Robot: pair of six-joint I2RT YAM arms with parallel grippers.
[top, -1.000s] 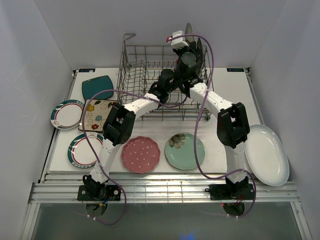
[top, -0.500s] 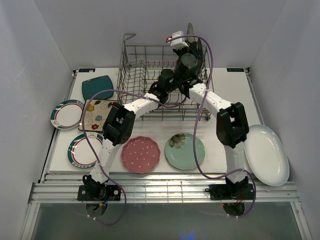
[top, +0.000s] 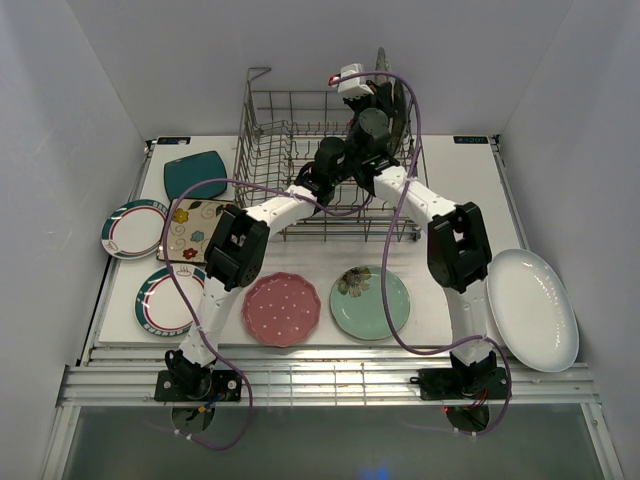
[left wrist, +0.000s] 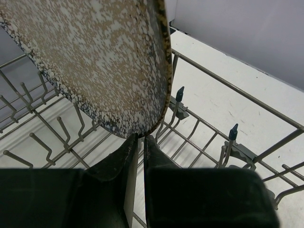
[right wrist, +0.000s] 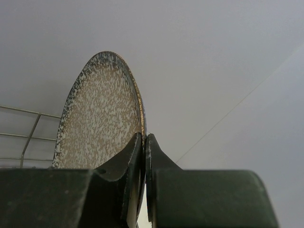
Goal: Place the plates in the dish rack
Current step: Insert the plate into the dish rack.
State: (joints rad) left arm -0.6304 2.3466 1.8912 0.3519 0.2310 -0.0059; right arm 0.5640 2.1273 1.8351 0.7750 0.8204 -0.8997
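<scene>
The speckled brown plate's lowest rim is above the rack's wires. My left gripper will move down toward the wires beneath the plate [left wrist: 80, 124] and let go of the plate's rim.
The speckled brown plate stands on edge over the back right corner of the grey wire dish rack [top: 270, 150]. My right gripper [top: 378, 95] is shut on the plate's rim; the right wrist view shows the fingers [right wrist: 144, 137] pinching the plate [right wrist: 99, 118]. My left gripper [top: 348, 152] reaches in from the left. In the left wrist view its fingers [left wrist: 141, 137] stand almost together, the tips pinching the lowest rim of the plate [left wrist: 104, 61] above the rack's tines [left wrist: 204, 128].
On the table lie a pink dotted plate [top: 282, 309], a mint green plate [top: 370, 301], a big white oval plate [top: 532, 308], a teal square [top: 195, 174], a floral square [top: 190, 230] and two white rimmed rounds [top: 133, 228] [top: 165, 298]. Walls close in on three sides.
The right arm has held the speckled plate almost still at the rack's far right corner. The left gripper has moved a little. The plates on the table have not moved.
</scene>
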